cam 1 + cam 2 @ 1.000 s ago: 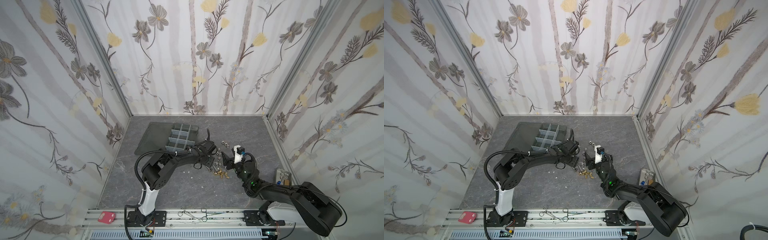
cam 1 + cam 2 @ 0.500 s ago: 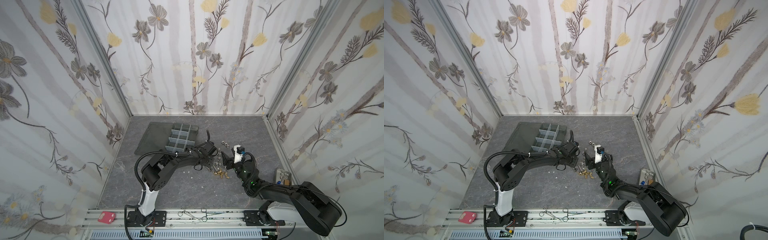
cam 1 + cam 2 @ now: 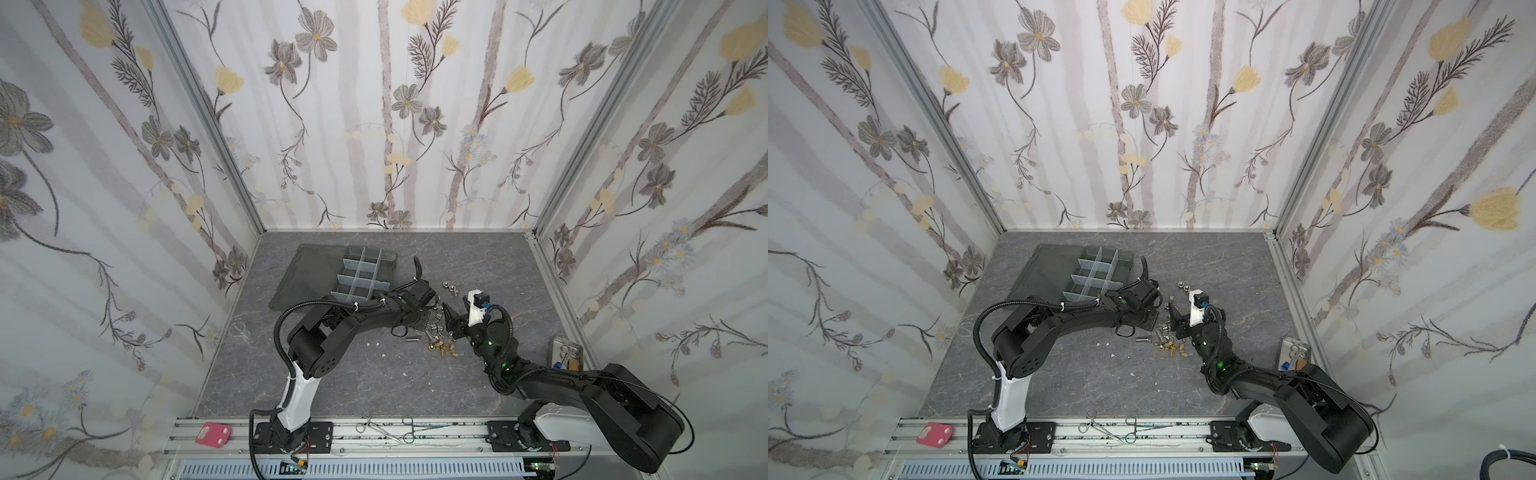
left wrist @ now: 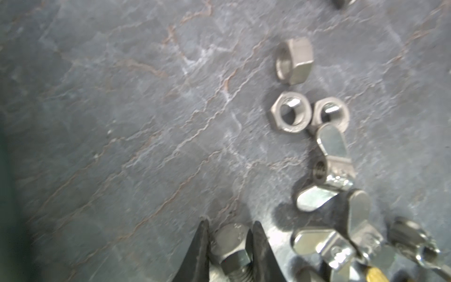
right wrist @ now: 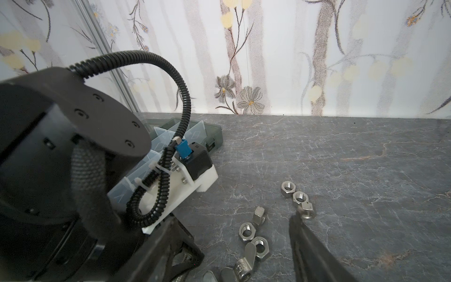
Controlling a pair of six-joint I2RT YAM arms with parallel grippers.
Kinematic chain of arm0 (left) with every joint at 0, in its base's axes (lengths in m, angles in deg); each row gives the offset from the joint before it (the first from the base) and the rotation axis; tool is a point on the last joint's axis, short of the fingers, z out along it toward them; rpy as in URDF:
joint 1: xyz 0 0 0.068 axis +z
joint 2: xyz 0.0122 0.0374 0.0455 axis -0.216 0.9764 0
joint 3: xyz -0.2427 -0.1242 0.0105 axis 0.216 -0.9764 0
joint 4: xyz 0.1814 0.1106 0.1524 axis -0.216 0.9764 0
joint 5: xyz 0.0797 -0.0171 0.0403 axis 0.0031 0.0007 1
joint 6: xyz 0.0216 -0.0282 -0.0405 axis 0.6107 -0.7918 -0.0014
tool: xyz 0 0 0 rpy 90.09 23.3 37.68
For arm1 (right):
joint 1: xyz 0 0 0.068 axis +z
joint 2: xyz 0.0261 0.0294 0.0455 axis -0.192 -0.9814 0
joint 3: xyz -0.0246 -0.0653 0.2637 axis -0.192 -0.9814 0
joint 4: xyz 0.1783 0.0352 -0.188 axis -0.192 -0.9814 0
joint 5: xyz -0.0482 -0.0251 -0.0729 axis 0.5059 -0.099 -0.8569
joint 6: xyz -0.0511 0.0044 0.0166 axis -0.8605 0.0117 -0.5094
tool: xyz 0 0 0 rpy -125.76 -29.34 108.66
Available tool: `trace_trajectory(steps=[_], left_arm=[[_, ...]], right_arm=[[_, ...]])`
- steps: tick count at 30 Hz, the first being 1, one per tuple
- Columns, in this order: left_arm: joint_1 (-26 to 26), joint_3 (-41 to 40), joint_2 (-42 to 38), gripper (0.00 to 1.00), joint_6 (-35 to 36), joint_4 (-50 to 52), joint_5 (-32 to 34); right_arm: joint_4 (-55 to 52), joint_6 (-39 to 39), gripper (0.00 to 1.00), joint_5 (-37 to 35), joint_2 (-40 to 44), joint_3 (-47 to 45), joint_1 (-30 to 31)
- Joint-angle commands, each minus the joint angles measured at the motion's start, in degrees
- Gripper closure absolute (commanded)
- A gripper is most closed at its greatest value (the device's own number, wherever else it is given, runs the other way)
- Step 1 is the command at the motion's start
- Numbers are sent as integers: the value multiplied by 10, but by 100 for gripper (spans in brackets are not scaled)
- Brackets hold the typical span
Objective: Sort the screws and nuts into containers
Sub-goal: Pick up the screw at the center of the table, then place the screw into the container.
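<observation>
The dark box's lid is open, so the left gripper next needs to rise off the table and move across, over a middle section of the dark box [image 3: 363, 290], to let go of the bolt.
The screws and nuts [image 3: 432, 332] lie heaped on the grey floor between my two arms, with brass pieces [image 3: 440, 348] at the near edge. In the left wrist view my left gripper [image 4: 230, 235] is shut on a silver hex bolt [image 4: 231, 244], one black finger [image 4: 201, 246] against each side of its head. Hex nuts [image 4: 290, 114] and wing nuts [image 4: 333, 149] lie just beyond. My right gripper [image 5: 233, 218] stands open over silver nuts [image 5: 247, 230], gripping nothing. The containers [image 3: 361, 274] are cells in the dark box behind my left arm.
The box's flat lid [image 3: 307, 270] lies open to its left. Three silver nuts [image 3: 451, 286] sit apart behind the heap. A small metal tray with scissors [image 3: 565, 353] stands by the right wall. Forceps [image 3: 386, 428] lie on the front rail. White specks [image 3: 376, 345] dot the floor.
My left gripper's jaws have closed around the silver bolt. Both arms have stayed almost where they were.
</observation>
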Motion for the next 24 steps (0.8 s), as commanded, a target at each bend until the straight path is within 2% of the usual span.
trace_trajectory(steps=[1, 10, 16, 24], left_arm=[[9, 33, -9, 97, 17, 51, 29], [103, 132, -50, 96, 32, 81, 55], [172, 114, -69, 96, 51, 104, 90], [215, 60, -72, 95, 89, 82, 108]], right_arm=[[14, 4, 29, 1, 0, 4, 1], [17, 1, 29, 2, 0, 4, 1], [15, -1, 29, 1, 1, 4, 1], [14, -1, 29, 4, 0, 6, 1]])
